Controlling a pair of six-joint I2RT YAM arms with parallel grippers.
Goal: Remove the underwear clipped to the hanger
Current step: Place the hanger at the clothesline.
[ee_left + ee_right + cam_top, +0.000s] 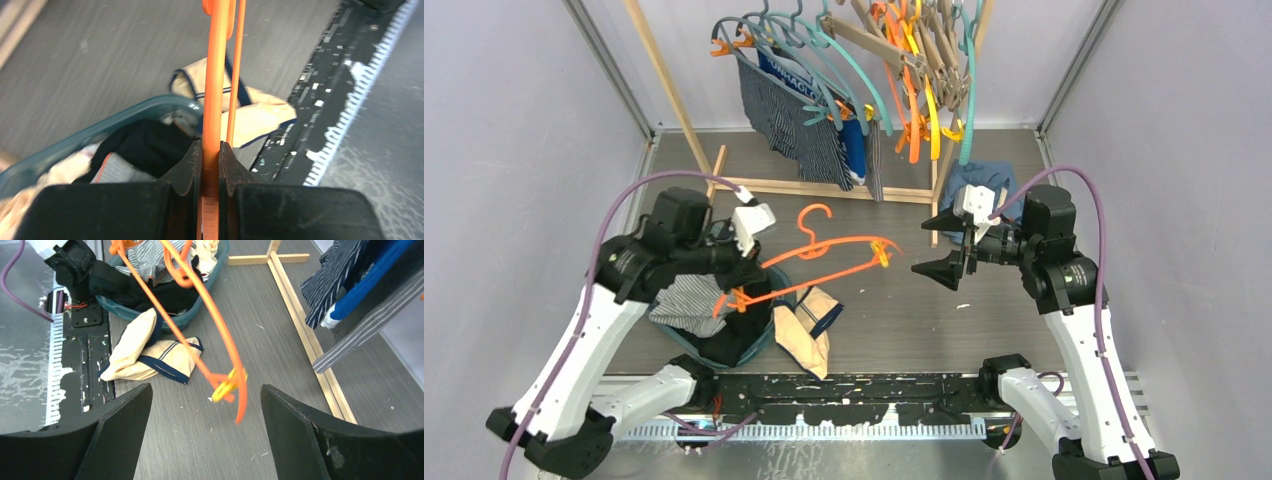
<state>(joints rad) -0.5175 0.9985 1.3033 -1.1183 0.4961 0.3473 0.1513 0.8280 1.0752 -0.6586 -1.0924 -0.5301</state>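
The rack's end post [654, 48] stands outward of my left gripper and to its left in the top view. I will raise the empty hanger there and release it.
My left gripper [742, 288] [211, 150] is shut on the left end of an orange hanger [824, 255] [216, 75], held above the table with nothing clipped to it. A yellow clip [884, 255] [227, 387] sits at its right end. My right gripper [949, 245] [205, 390] stands open just right of that end, touching nothing. A beige underwear with navy trim [804, 330] [255, 117] [150, 355] lies on the table below the hanger. Navy pinstriped underwear [799, 120] [335, 280] and bright blue underwear [854, 150] [370, 280] hang on the rack.
A teal basket [769, 335] [100, 130] [205, 305] holding striped and dark garments sits under my left gripper. The wooden rack [824, 188] with many teal, orange and wooden hangers stands at the back. A blue garment [984, 185] lies behind my right arm.
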